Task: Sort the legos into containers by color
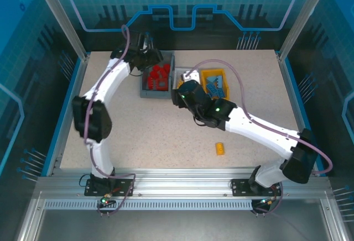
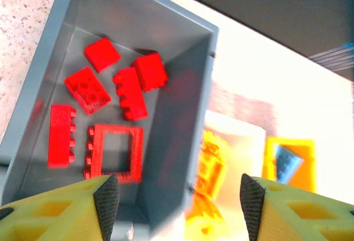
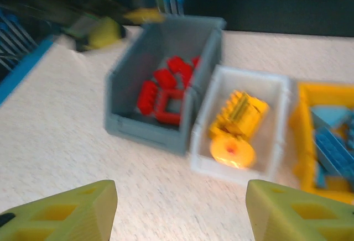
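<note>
I need to pull my right gripper back from the containers and lower it onto the lone yellow lego, because that brick is below the gripper, closer to my base.
Several red legos (image 2: 105, 114) lie in the dark grey container (image 2: 177, 103), among them an open square frame (image 2: 115, 152). My left gripper (image 2: 180, 197) hovers open over that container's wall, nothing between its fingers; from above it sits at the bin's far end (image 1: 148, 47). Yellow-orange legos (image 3: 238, 125) fill the white container (image 3: 276, 86). Blue legos (image 3: 332, 141) are in the yellow-orange container (image 3: 303, 136). My right gripper (image 3: 182, 208) is open and empty above bare table, just in front of the containers, near the white one (image 1: 178, 93). One yellow lego (image 1: 220, 148) lies alone on the table.
The three containers (image 1: 156, 92) stand side by side at the back centre of the speckled table. A blue rim (image 1: 69, 108) and metal posts border the table. Open table surface lies in front of the bins around the lone brick.
</note>
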Robot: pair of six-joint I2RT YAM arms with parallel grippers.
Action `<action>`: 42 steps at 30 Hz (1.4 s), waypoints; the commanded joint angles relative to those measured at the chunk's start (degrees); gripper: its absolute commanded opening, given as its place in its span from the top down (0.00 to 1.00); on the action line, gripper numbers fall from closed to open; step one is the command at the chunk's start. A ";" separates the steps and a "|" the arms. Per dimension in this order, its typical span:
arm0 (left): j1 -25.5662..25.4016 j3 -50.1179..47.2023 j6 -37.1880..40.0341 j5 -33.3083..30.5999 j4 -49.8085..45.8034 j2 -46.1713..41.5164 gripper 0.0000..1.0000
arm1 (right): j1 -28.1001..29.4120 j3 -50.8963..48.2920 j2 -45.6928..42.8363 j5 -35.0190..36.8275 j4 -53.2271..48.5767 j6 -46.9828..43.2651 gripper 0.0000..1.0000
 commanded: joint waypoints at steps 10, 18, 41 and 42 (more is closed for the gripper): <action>-28.54 -46.43 -3.51 0.51 12.40 -42.54 0.22 | -4.97 -24.04 -15.96 -15.39 -29.48 15.49 0.34; -49.31 -57.53 -10.28 -7.96 14.31 -50.59 0.21 | -10.93 -31.22 -9.01 -26.60 -23.39 11.31 0.35; -54.28 -60.75 -14.43 -15.51 15.05 -51.26 0.22 | -12.03 -29.90 -0.03 -22.59 -18.44 9.54 0.72; -53.73 -59.36 -14.31 -17.07 13.03 -51.69 0.22 | -11.63 -28.08 -0.89 -21.76 -19.30 9.02 0.72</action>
